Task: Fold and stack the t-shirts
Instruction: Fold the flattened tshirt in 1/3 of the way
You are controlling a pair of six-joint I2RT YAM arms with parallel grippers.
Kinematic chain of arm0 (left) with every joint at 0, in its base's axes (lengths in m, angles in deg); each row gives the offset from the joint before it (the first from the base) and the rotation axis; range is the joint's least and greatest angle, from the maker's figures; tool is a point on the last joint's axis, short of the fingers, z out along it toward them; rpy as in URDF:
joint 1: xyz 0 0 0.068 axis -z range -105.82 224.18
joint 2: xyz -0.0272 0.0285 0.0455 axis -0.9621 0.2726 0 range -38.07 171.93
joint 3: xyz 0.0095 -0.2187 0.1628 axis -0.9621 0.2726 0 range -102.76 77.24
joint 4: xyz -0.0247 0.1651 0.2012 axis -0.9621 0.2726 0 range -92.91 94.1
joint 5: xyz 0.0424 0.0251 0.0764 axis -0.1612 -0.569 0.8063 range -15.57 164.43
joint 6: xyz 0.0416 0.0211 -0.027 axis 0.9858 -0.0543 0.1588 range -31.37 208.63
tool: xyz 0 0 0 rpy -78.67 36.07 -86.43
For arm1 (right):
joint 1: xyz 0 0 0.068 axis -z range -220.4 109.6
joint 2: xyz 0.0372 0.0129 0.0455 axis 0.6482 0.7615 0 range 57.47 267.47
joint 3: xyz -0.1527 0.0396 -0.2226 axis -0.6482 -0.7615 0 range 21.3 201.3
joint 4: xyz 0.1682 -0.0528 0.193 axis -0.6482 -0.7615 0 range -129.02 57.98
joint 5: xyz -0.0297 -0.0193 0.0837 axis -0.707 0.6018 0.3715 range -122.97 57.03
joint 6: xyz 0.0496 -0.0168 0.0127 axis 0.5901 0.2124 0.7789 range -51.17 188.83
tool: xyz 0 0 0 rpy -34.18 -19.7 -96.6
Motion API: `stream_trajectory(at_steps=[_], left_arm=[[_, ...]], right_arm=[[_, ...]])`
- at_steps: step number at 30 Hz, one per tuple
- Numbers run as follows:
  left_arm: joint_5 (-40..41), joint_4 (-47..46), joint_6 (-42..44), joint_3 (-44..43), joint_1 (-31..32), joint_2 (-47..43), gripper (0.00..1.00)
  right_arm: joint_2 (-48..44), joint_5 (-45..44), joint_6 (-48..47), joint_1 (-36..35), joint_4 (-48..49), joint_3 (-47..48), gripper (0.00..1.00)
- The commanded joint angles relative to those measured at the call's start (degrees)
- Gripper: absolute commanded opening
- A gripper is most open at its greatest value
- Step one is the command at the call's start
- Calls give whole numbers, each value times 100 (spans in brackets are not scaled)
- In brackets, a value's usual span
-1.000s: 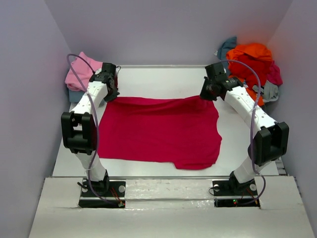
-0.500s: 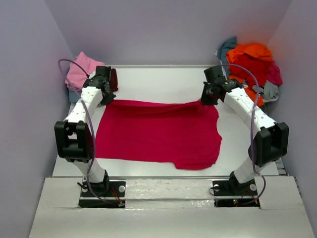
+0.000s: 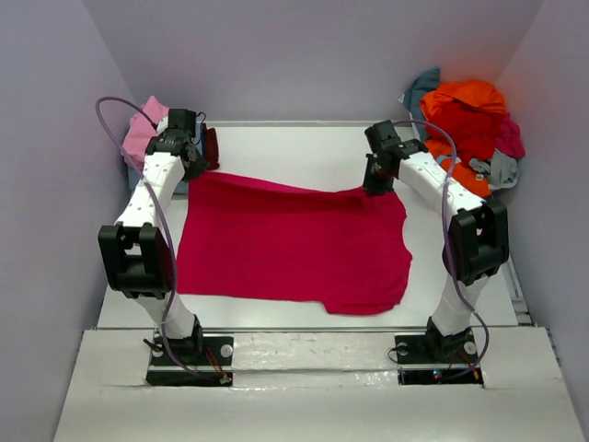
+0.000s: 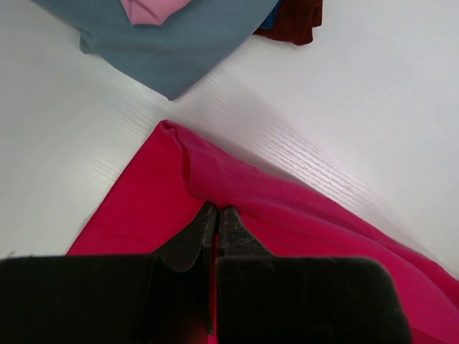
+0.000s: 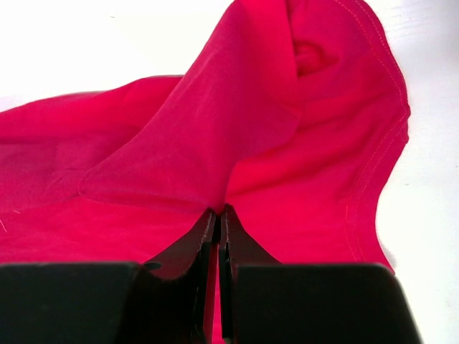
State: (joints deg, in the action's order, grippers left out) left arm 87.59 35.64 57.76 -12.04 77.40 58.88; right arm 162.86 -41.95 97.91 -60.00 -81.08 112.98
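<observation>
My left gripper moves back and down onto the flat cloth nearer my base next and lets go, since the pinched far edge still stands as a raised fold.
A magenta-red t-shirt (image 3: 294, 244) lies spread over the middle of the white table (image 3: 304, 152). My left gripper (image 3: 196, 171) is shut on its far left corner; in the left wrist view the gripper (image 4: 217, 210) pinches a raised fold of that t-shirt (image 4: 287, 208). My right gripper (image 3: 372, 187) is shut on the far right corner; the right wrist view shows the gripper (image 5: 220, 210) pinching the bunched cloth (image 5: 237, 136). A pile of pink (image 3: 147, 129), dusty blue (image 4: 179, 43) and maroon (image 4: 294, 18) tees sits at the far left.
A heap of orange, red, teal and grey tees (image 3: 469, 120) fills the far right corner. Lilac walls (image 3: 55, 184) close in on three sides. The arm bases (image 3: 189, 354) stand at the near edge.
My left gripper has risen and my right gripper has come down, dragging the shirt's far edge with them. That edge now runs slanted, with its left corner higher.
</observation>
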Motion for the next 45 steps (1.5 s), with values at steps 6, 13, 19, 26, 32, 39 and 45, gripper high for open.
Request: stream_trajectory(at_steps=[6, 13, 19, 26, 32, 39, 45], left_arm=[[-174, 4, 135, 383, -59, -123, 6], [-552, -181, 11, 1017, -59, -422, 6], [-552, -233, -6, 1290, -59, -598, 6], [-544, -233, -50, 1439, -59, -808, 6], [-596, -286, -129, 1667, -59, -976, 6], [-771, -637, -305, 2352, -59, -1151, 6], [-895, -910, -411, 2757, -59, -1055, 6]], right_arm=[[-343, 62, -166, -44, -7, -18, 7], [-562, 80, -183, -44, -130, -352, 7], [-826, 106, -148, -97, -139, -704, 7], [-976, 80, -210, -97, -200, -994, 7], [-914, 185, -227, -97, -131, -1134, 7], [-642, 299, -236, -202, 80, -1354, 7], [-388, 440, -298, -203, 361, -1451, 7]])
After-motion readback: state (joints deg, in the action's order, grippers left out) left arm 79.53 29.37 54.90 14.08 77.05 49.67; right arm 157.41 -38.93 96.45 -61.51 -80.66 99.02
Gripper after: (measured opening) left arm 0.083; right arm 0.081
